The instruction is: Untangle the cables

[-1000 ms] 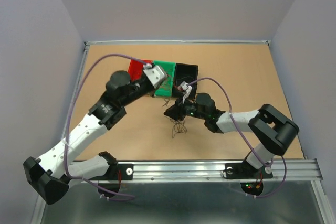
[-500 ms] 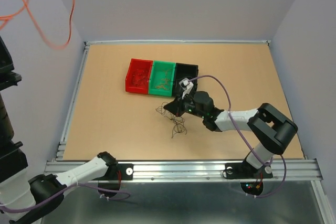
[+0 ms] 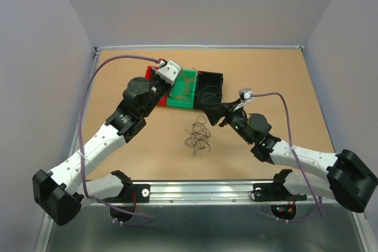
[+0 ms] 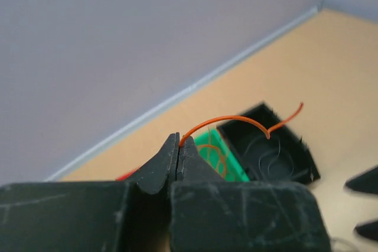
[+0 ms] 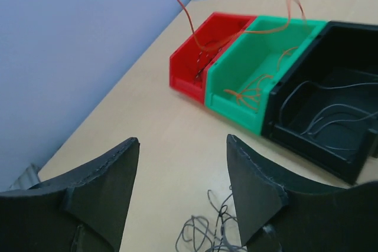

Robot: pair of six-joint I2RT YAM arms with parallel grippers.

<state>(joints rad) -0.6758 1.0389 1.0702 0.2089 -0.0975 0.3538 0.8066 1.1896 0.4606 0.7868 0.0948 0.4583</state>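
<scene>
My left gripper lifts the orange wire higher next. It then lowers the wire into the green bin (image 3: pixel 183 90) (image 4: pixel 221 159) and releases it, since other orange wires already lie there.
A loose tangle of thin dark cables (image 3: pixel 199 137) lies on the tan table in front of the bins, and it shows at the bottom of the right wrist view as cables (image 5: pixel 215 231). My left gripper (image 4: pixel 178 141) is shut on one orange wire (image 4: pixel 236 120) that arcs out over the green bin (image 4: pixel 223 156). From above, the left gripper (image 3: pixel 170 87) hangs over the red and green bins. My right gripper (image 5: pixel 182 140) stands open with nothing between its fingers, just behind the tangle. In the top view the right gripper (image 3: pixel 214 110) is beside the black bin.
Three bins stand in a row: a red bin (image 5: pixel 204 51), a green bin (image 5: pixel 260 66) holding orange wires, and a black bin (image 5: pixel 331 119) holding dark wires. Grey walls enclose the table. A metal rail (image 3: pixel 236 190) runs along the near edge.
The left arm, swung off to the lower left half a second ago, is back over the bins. The right arm has drawn back to the right from the tangle, with its jaws open.
</scene>
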